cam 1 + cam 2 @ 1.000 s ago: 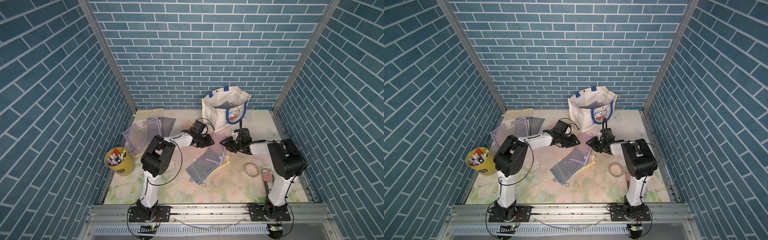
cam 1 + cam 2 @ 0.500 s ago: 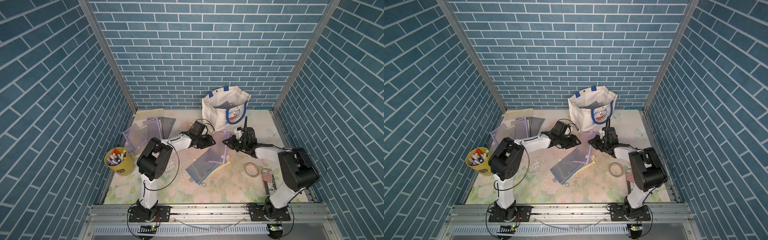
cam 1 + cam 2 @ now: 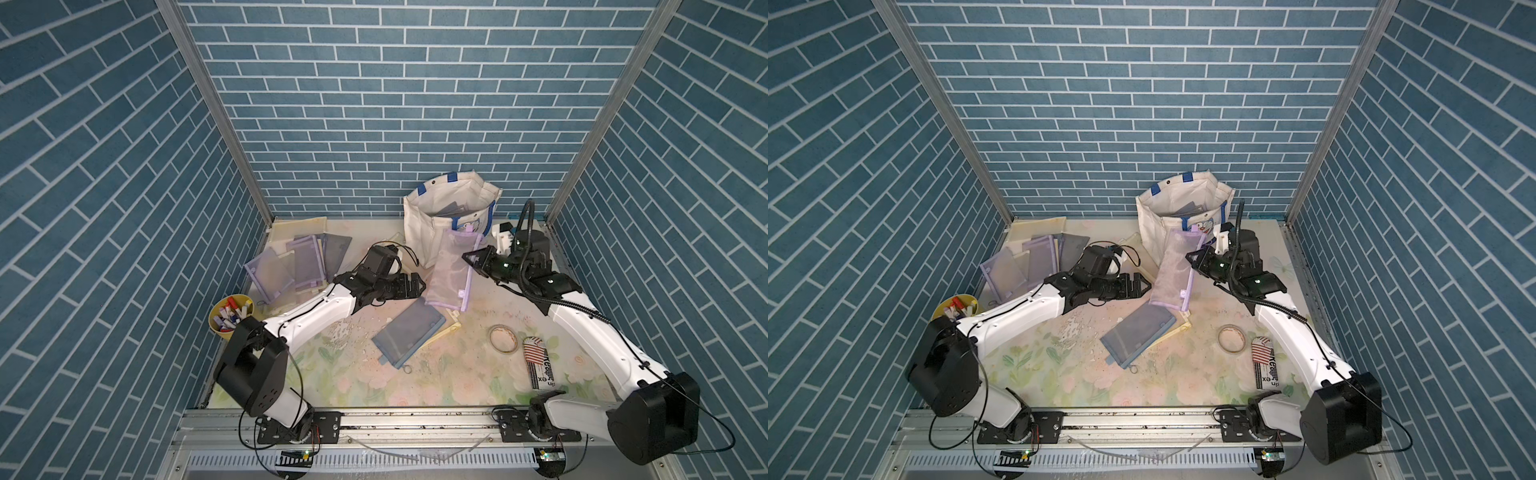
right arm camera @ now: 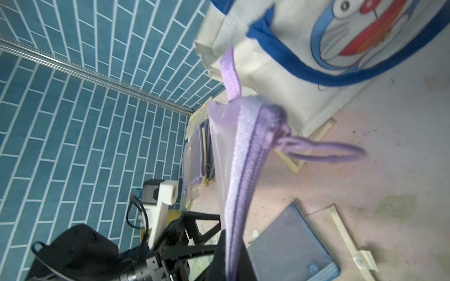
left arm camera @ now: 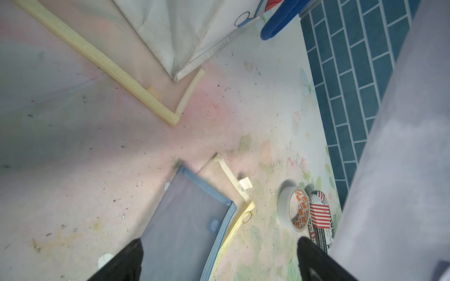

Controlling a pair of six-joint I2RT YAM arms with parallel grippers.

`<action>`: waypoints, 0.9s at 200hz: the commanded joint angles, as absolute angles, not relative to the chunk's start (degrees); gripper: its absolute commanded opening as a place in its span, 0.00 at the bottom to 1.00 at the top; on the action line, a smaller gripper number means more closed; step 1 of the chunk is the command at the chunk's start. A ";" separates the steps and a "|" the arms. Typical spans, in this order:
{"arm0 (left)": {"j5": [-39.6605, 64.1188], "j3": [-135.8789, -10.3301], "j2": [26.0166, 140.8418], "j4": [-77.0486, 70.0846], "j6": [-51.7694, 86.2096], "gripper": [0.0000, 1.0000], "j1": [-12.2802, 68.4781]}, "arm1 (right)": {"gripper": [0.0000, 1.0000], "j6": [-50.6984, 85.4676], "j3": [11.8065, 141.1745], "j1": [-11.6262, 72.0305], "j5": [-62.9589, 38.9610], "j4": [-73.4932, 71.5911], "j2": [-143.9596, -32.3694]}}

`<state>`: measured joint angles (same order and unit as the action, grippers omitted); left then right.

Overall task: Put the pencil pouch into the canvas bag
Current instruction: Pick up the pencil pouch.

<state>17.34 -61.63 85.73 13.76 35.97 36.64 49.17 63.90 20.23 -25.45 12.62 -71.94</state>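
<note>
I need to raise the pouch with my right gripper past the near rim of the bag, carry it outward, lower it inside and let go of it, because the bag's opening (image 3: pixel 453 202) is that way.
In both top views the pencil pouch (image 3: pixel 451 266) (image 3: pixel 1173 270), purple mesh with a lilac zipper, hangs tilted in the air just in front of the canvas bag (image 3: pixel 424 224) (image 3: pixel 1152 224). My right gripper (image 3: pixel 469 259) (image 3: pixel 1192 259) is shut on the pouch's zipper edge. The right wrist view shows the zipper (image 4: pixel 239 170) running into the closed jaws (image 4: pixel 230 258), with the bag's cat print (image 4: pixel 341 36) behind. My left gripper (image 3: pixel 417 286) (image 3: pixel 1142 286) (image 5: pixel 219 258) stands open and holds nothing, just left of the pouch's lower end. The bag is upright with its mouth open.
A blue pouch (image 3: pixel 407 332) lies on a yellow one mid-table. A tape roll (image 3: pixel 503 338) and a striped pack (image 3: pixel 538 365) lie at the right. Several pouches (image 3: pixel 295 266) are piled at the back left. A yellow cup of markers (image 3: pixel 230 313) stands by the left wall.
The left gripper has opened and let go of the purple pouch. The right gripper closed on it and lifted it off the table toward the bag.
</note>
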 commanded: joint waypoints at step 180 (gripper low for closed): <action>8.71 -56.35 70.09 19.34 30.24 0.99 39.38 | 0.00 62.93 134.74 14.77 -2.62 21.12 -123.57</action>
